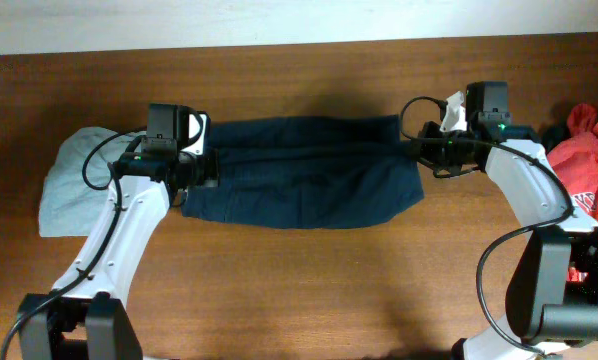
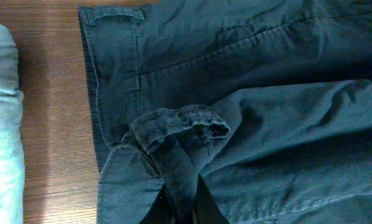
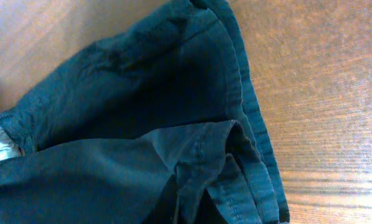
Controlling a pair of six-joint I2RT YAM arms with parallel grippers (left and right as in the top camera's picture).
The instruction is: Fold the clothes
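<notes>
My right gripper has the fold of hem. Next, it needs to move away from my base and pull the fold toward the shorts' far edge (image 1: 388,121) (image 3: 204,15), and then open.
The navy-blue shorts (image 1: 304,175) lie stretched across the middle of the wooden table, folded lengthwise. My left gripper (image 1: 204,167) is at their left end, shut on a pinched-up strip of the waistband. In the left wrist view that strip runs up from between the jaws of the left gripper (image 2: 186,210) over the shorts (image 2: 267,93). My right gripper (image 1: 420,150) is at the right end, shut on a fold of hem. In the right wrist view the hem of the shorts (image 3: 130,106) bunches into the right gripper (image 3: 189,208).
A pale grey-green garment (image 1: 69,185) lies folded at the table's left, just beyond the left gripper, and shows as the pale garment (image 2: 2,124) in the left wrist view. A red garment (image 1: 591,165) is heaped at the far right. Bare wood (image 1: 309,290) lies in front of the shorts.
</notes>
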